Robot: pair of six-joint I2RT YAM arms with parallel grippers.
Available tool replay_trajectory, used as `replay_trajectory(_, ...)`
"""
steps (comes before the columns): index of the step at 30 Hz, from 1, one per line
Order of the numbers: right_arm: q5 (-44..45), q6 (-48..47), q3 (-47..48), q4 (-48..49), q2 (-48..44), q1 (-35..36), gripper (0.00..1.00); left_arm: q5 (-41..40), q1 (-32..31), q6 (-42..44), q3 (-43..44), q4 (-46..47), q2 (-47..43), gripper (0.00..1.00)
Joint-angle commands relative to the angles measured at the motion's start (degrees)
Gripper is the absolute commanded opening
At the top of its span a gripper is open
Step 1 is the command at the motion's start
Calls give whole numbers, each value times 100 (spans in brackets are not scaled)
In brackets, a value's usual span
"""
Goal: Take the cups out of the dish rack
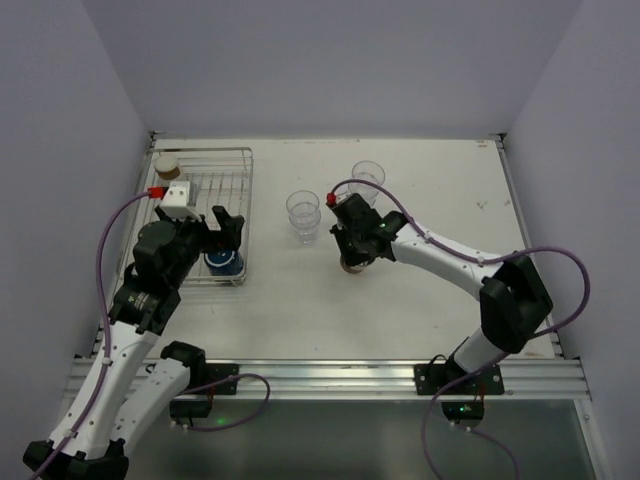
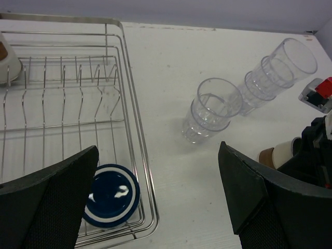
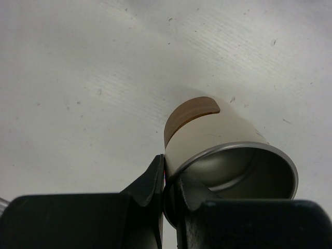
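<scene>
Next, the right gripper moves down slightly and tilts the cream cup's tan base flat onto the table, since the cup leans sideways.
The dish rack (image 1: 232,172) is a silver wire grid at the left (image 2: 132,111). In its near right corner stands a dark navy cup (image 1: 224,263) with a white ring (image 2: 111,195). A cream and tan cup (image 1: 167,164) sits at the rack's far left corner (image 2: 7,63). My left gripper (image 1: 222,226) hovers wide open over that near corner (image 2: 158,155), holding nothing. Clear ridged tumblers stand on the table: one stack (image 1: 303,215) (image 2: 210,111) and another (image 1: 367,179) (image 2: 275,72). My right gripper (image 1: 351,256) (image 3: 170,179) is shut on the rim of a cream cup with a tan base (image 3: 218,137), tilted just above the table.
The white table (image 1: 440,190) is bounded by grey walls at the back and sides. A metal rail (image 1: 330,378) runs along the near edge by the arm bases. My right arm's forearm (image 1: 440,258) stretches across the table's right half.
</scene>
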Motion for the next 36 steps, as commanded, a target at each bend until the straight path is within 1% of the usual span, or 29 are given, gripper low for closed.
replay_trajectory(1, 497, -375, 748, -356, 579, -6, 0, -463, -23, 306, -262, -60, -108, 100)
replay_trajectory(8, 831, -455, 1321, -594, 1565, 2, 0, -524, -14, 350, -245, -112, -2, 100)
replay_trajectory(12, 814, -481, 1436, -603, 1777, 20, 4, -621, -14, 350, -236, -139, 32, 100)
replay_trajectory(14, 805, -481, 1436, -577, 1777, 29, 9, -700, -14, 350, -227, -147, 94, 100)
replay_trajectory(15, 796, -490, 1436, -568, 1734, 29, 20, -744, -14, 341, -201, -156, 120, 100)
replay_trajectory(17, 761, -490, 1427, -498, 1637, 29, 29, -858, -6, 323, -122, -165, 225, 100)
replay_trajectory(18, 744, -472, 1418, -489, 1515, 20, 34, -893, -6, 306, -87, -165, 270, 100)
replay_trajectory(20, 621, -446, 1392, -445, 1321, 29, 40, -1008, -6, 262, 62, -174, 428, 100)
replay_trajectory(21, 542, -437, 1305, -393, 1198, 37, 45, -1026, -6, 201, 124, -182, 489, 100)
replay_trajectory(22, 472, -420, 1252, -270, 910, 38, 54, -1043, 3, 157, 203, -200, 542, 100)
replay_trajectory(24, 296, -376, 1068, -147, 584, 46, 62, -1052, 12, 52, 449, -226, 744, 100)
replay_trajectory(25, 252, -358, 997, -33, 234, 55, 67, -1104, 12, 25, 510, -200, 884, 100)
replay_trajectory(27, 129, -288, 708, 108, -154, 73, 70, -1201, 12, -63, 774, -191, 1069, 100)
replay_trajectory(28, 50, -261, 576, 335, -609, 64, 71, -1393, 12, -90, 853, -113, 1287, 100)
replay_trajectory(29, -125, -165, 435, 459, -848, 73, 71, -1543, 21, -107, 1010, -51, 1420, 100)
replay_trajectory(30, -222, -112, 77, 634, -1112, 81, 71, -1683, 56, -142, 1099, -16, 1569, 100)
replay_trajectory(31, -345, -68, -144, 1071, -1636, 73, 71, -1859, 100, -151, 1196, 45, 1893, 100)
replay_trajectory(32, -424, 28, -355, 1302, -1885, 73, 72, -1887, 170, -151, 1379, 89, 2044, 100)
replay_trajectory(33, -712, 81, -749, 1530, -2123, 73, 72, -1870, 414, -186, 1459, 203, 2202, 100)
replay_trajectory(34, -802, 116, -935, 1881, -2316, 81, 72, -1835, 573, -204, 1538, 256, 2491, 100)
replay_trajectory(35, -864, 186, -1094, 2023, -2675, 73, 72, -1773, 766, -230, 1696, 327, 2624, 100)
replay_trajectory(36, -900, 222, -1383, 2173, -2827, 73, 72, -1599, 1168, -300, 1776, 449, 2782, 100)
